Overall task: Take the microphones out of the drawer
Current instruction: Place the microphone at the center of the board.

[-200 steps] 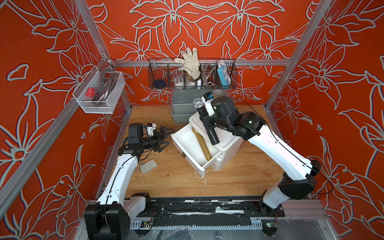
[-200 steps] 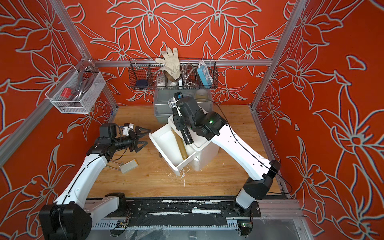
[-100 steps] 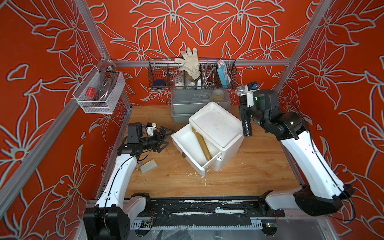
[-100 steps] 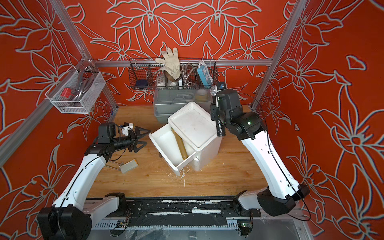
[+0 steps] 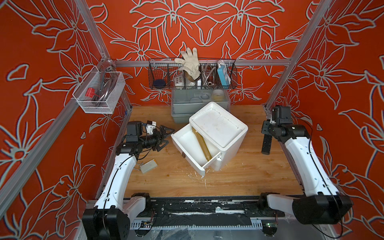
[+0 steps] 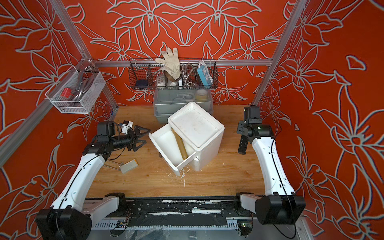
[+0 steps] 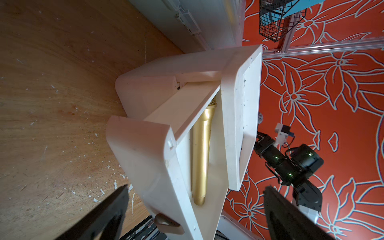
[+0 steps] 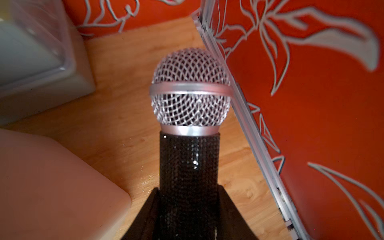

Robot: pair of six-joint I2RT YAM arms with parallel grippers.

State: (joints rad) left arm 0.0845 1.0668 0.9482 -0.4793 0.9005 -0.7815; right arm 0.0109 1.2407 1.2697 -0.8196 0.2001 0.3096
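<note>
The wood beside the white cabinet is bare, so the right gripper will next go down from the wall bar toward that wood and let go of the black microphone's handle there.
My right gripper (image 5: 267, 130) (image 8: 188, 191) is shut on the handle of a black microphone (image 8: 190, 99) with a silver mesh head. It holds it by the right wall, well clear of the white cabinet (image 5: 218, 126). In both top views only the black handle (image 5: 266, 144) (image 6: 242, 145) shows. The drawer (image 5: 182, 137) (image 7: 145, 155) stands pulled out, and a gold microphone (image 5: 202, 143) (image 7: 200, 149) lies along its inner side. My left gripper (image 5: 167, 137) (image 7: 196, 188) is open just left of the drawer, holding nothing.
A grey lidded bin (image 5: 182, 108) stands behind the cabinet under a black wire basket (image 5: 192, 83). A white mesh basket (image 5: 97, 93) hangs on the left wall. A small beige device (image 5: 148, 166) lies by my left arm. The right wall's aluminium rail (image 8: 249, 124) is close beside the microphone head.
My right arm has swung from above the drawer over to the right wall, carrying the black microphone. The left arm and the drawer have not moved.
</note>
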